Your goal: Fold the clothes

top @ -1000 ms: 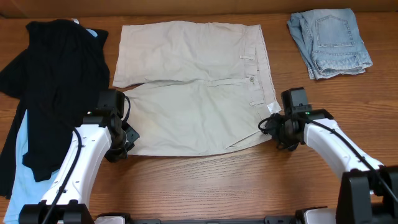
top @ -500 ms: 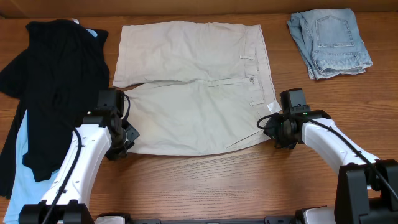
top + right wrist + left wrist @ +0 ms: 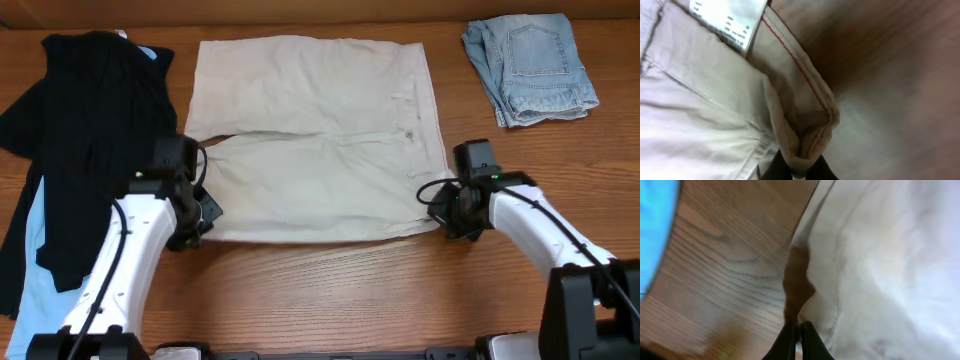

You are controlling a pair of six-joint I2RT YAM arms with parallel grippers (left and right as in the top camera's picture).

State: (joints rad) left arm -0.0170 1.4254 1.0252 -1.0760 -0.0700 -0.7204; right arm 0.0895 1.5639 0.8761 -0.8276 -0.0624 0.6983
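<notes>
The shorts' corner in my right gripper should go up, then outward to the waistband's far end (image 3: 412, 62), and be lowered and released there, as the shorts lie spread.
The beige shorts (image 3: 315, 140) lie spread flat mid-table, waistband to the right. My left gripper (image 3: 203, 222) is at their near left corner. In the left wrist view its gripper (image 3: 797, 331) is shut, pinching the hem of the shorts (image 3: 880, 270). My right gripper (image 3: 437, 210) is at the near right corner. The right wrist view shows its gripper (image 3: 799, 167) shut on the bunched waistband corner (image 3: 805, 130), which has red stitching; a white label (image 3: 730, 20) is above it. A black top (image 3: 90, 130) lies over a light-blue shirt (image 3: 35, 250) at the left.
Folded pale denim shorts (image 3: 530, 65) lie at the far right corner. Bare wooden table (image 3: 320, 300) runs along the front, between the arms. A strip of the light-blue shirt (image 3: 655, 225) shows at the left edge of the left wrist view.
My right gripper has closed on the waistband corner. The shorts have shifted slightly, with the near edge pulled straighter, and both arms moved a little.
</notes>
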